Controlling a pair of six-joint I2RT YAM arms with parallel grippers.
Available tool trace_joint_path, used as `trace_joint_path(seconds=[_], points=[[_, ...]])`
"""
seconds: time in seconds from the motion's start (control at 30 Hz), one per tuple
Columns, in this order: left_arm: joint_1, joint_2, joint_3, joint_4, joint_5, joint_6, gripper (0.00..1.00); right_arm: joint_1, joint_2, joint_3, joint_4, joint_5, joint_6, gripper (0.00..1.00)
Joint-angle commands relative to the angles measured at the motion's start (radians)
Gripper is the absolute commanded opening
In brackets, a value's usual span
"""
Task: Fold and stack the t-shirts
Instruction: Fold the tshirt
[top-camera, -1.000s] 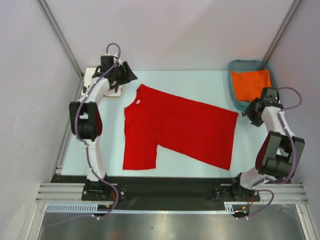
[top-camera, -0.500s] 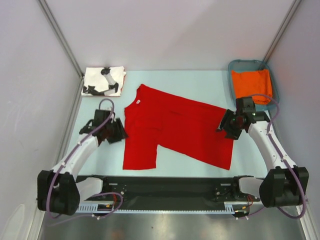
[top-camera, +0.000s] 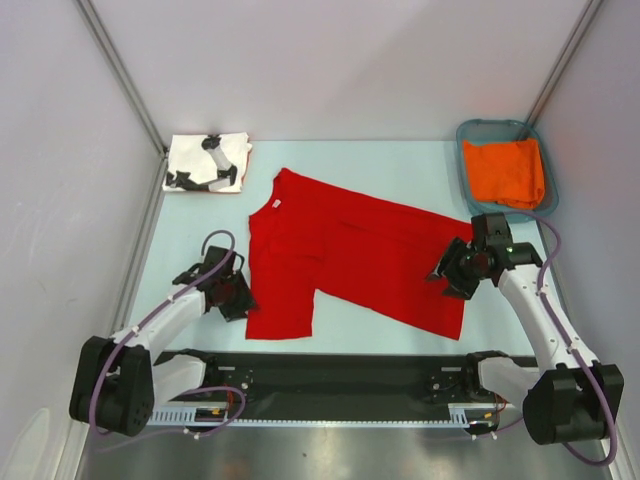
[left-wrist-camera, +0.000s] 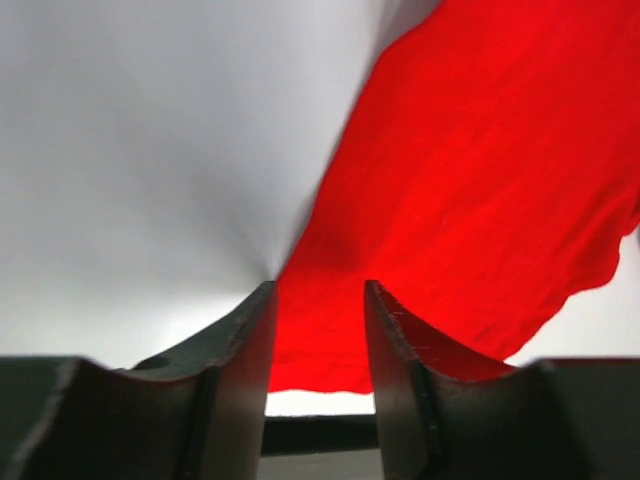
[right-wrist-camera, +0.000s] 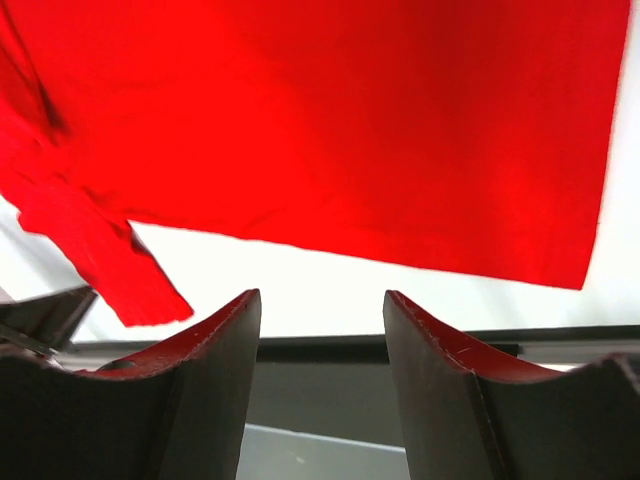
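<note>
The robot's right gripper will lower toward the red t-shirt's unheld near corner (top-camera: 459, 336) (right-wrist-camera: 578, 284), which lies below it and to its right in the wrist view, and will turn its open fingers onto it.
A bright red t-shirt (top-camera: 350, 255) lies spread flat in the middle of the table. A folded white t-shirt with black shapes (top-camera: 207, 163) sits at the back left corner. My left gripper (top-camera: 240, 298) is low at the red shirt's near left corner. In the left wrist view its jaws (left-wrist-camera: 318, 290) stand apart, with the red cloth (left-wrist-camera: 480, 170) lying between and beyond them. My right gripper (top-camera: 445, 276) hovers over the shirt's right hem. Its jaws (right-wrist-camera: 322, 295) are wide apart and hold nothing, and the red shirt (right-wrist-camera: 330, 120) lies ahead of them.
A teal basket (top-camera: 470, 135) holding an orange cloth (top-camera: 508, 172) stands at the back right. A black rail (top-camera: 340, 365) runs along the table's near edge. Grey walls close in the left, right and back.
The left arm swung from the white shirt at the back left to the red shirt's near left corner, its jaws narrowing. The right arm came from beside the basket to the shirt's right hem.
</note>
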Motion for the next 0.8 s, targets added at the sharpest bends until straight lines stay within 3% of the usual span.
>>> trace_joint_path(seconds=[0.0, 0.2, 0.57, 0.77], points=[[-0.011, 0.013, -0.040, 0.061, -0.021, -0.050, 0.44, -0.040, -0.036, -0.012, -0.015, -0.025, -0.003, 0.58], [-0.030, 0.036, -0.036, -0.017, -0.121, -0.110, 0.43, -0.082, -0.053, -0.035, -0.037, -0.019, 0.009, 0.57], [-0.048, -0.009, -0.014, -0.037, -0.143, -0.121, 0.44, -0.088, -0.034, -0.068, -0.017, -0.016, 0.020, 0.58], [-0.050, 0.018, -0.050, -0.003, -0.121, -0.128, 0.29, -0.126, -0.054, -0.104, -0.037, 0.007, 0.087, 0.54]])
